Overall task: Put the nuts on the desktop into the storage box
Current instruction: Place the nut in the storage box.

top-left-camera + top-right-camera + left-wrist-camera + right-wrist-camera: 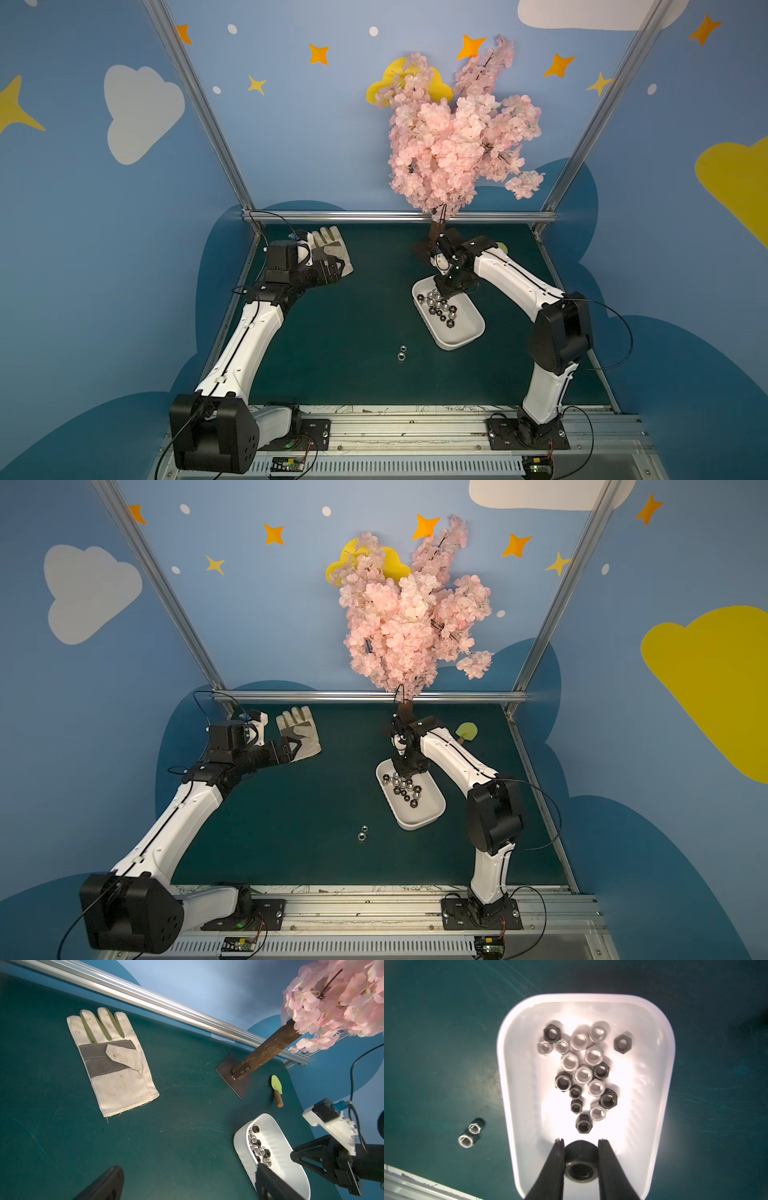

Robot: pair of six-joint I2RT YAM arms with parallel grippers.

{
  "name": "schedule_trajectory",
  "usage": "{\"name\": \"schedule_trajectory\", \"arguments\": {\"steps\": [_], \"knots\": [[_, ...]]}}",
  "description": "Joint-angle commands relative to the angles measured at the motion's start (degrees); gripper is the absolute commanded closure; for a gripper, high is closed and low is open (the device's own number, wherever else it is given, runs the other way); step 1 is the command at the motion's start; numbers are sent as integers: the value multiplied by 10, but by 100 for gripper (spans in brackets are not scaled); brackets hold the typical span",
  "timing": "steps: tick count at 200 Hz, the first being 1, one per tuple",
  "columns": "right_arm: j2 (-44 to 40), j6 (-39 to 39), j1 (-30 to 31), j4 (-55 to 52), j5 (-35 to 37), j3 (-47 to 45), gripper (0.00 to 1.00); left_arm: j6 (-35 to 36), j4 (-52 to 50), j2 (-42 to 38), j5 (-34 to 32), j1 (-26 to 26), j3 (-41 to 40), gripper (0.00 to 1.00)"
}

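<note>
The dark nut still hangs high above the clustered nuts, so my right gripper will next move down and outward into the box's far end (620, 1023) to release it.
The white storage box (455, 345) (415, 825) lies right of centre on the dark green desktop (353, 324). Several nuts (438, 307) (583, 1074), silver and dark, are clustered inside it. Two silver nuts (401, 352) (469, 1135) sit side by side on the desktop, left of the box's near end. My right gripper (581, 1141) (446, 293) hangs over the box's far end, shut on a dark nut (581, 1159). My left gripper (189, 1168) (336, 266) is open and holds nothing, at the far left over the glove's cuff.
A beige work glove (332, 245) (112, 1059) lies at the far left. A pink blossom tree stands on a brown base plate (239, 1084) just beyond the box. A small green trowel (277, 1086) lies at the far right. Aluminium rails (395, 216) frame the table.
</note>
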Motion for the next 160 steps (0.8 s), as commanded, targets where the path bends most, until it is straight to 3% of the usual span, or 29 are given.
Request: {"name": "schedule_trajectory", "arguments": {"steps": [1, 97, 119, 160], "knots": [[33, -3, -17, -6, 18, 2, 86, -5, 16, 2, 19, 1, 2, 0], [166, -16, -41, 1, 42, 84, 81, 6, 1, -8, 14, -6, 3, 0], [178, -17, -41, -1, 54, 96, 75, 11, -6, -5, 12, -6, 8, 0], [184, -19, -39, -12, 82, 111, 52, 20, -13, -10, 4, -6, 9, 0]]}}
